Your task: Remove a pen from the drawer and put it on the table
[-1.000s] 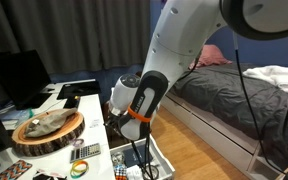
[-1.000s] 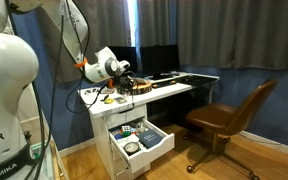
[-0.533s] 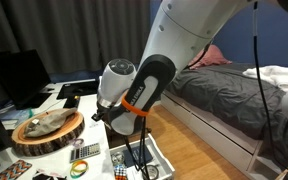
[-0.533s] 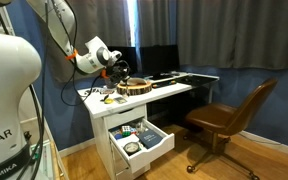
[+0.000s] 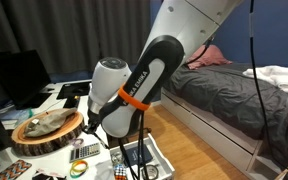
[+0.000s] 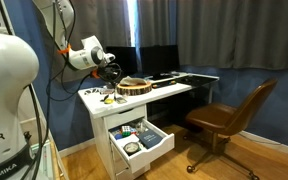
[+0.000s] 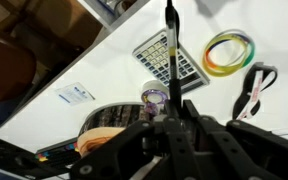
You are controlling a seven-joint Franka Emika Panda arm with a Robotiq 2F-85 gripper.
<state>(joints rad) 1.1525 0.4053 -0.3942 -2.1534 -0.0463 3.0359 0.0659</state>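
Note:
Next, my gripper moves down toward the table between the calculator (image 7: 169, 62) and rubber-band ring to release the pen, since it still hangs well above the table.
My gripper (image 7: 171, 105) is shut on a dark pen (image 7: 171, 45), which sticks out straight ahead between the fingers in the wrist view. In an exterior view the gripper (image 6: 110, 72) hangs above the end of the long white table (image 6: 169, 92), away from the open drawer (image 6: 152, 153) below. The drawer (image 5: 163, 163) has white walls and small items inside. Under the pen tip lie a calculator (image 7: 169, 62) and bare white tabletop (image 7: 104, 70).
On the table are a round bark-edged wooden slab (image 6: 134, 86), a coloured rubber-band ring (image 7: 229, 52), a tape roll (image 7: 156, 98) and a black corded item (image 7: 256, 88). Monitors (image 5: 19, 75) stand at the back. A brown chair (image 6: 229, 115) and a bed (image 5: 234, 90) are nearby.
The arm has swung away from above the drawer toward the table's end, carrying the pen; the gripper has stayed shut on it.

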